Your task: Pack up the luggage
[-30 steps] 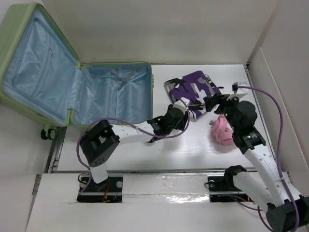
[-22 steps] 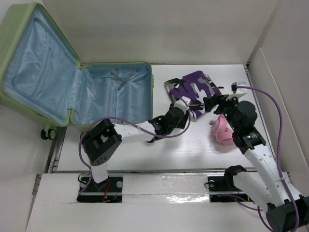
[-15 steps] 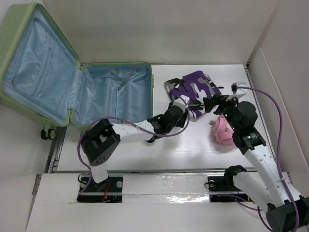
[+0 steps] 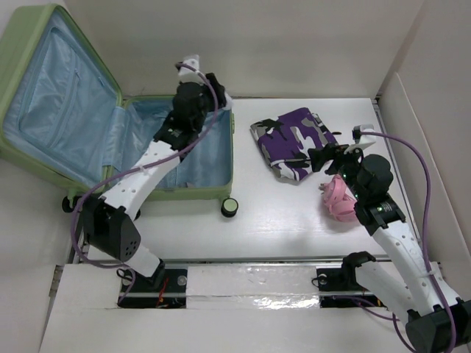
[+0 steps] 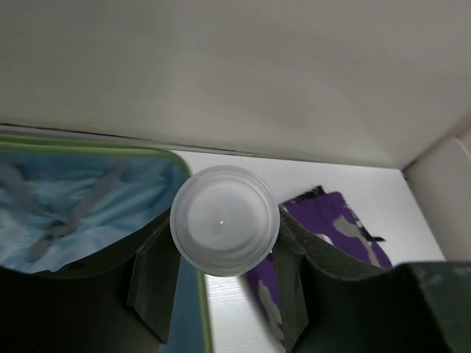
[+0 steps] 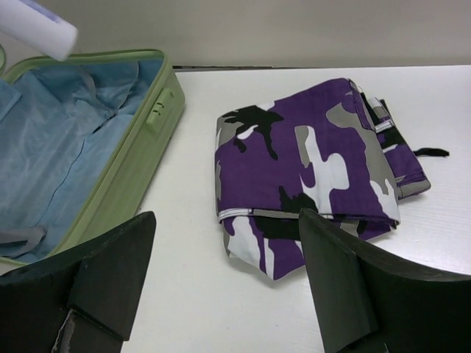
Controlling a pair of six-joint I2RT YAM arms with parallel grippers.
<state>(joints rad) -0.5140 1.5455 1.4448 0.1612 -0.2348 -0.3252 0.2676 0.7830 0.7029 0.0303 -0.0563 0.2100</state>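
The luggage's empty lining [image 4: 187,159] is below my left gripper and to its left in the top view. My left gripper should go down there next, tilting down, and release the bottle.
The luggage [image 4: 51,95] lies open at the left, its lid leaning back and its light-blue lined base [image 4: 193,151] on the table. My left gripper [image 4: 196,76] is raised over the base's back right corner, shut on a white round bottle [image 4: 190,64]. In the left wrist view the bottle's end [image 5: 224,219] sits between both fingers, above the luggage rim [image 5: 179,160]. My right gripper [image 4: 324,157] is open and empty, well above the table at the near edge of a folded purple camouflage garment [image 4: 294,140]; in the right wrist view its jaws [image 6: 227,220] frame the garment [image 6: 309,158].
A pink bundle [image 4: 338,200] lies on the table under my right arm. A black-and-green wheel [image 4: 230,207] sticks out at the luggage's near right corner, another [image 4: 71,204] at the left. White walls close in the back and right.
My left arm has swung from low on the table beside the garment up and back-left over the luggage, carrying the white bottle. My right arm has stayed put.
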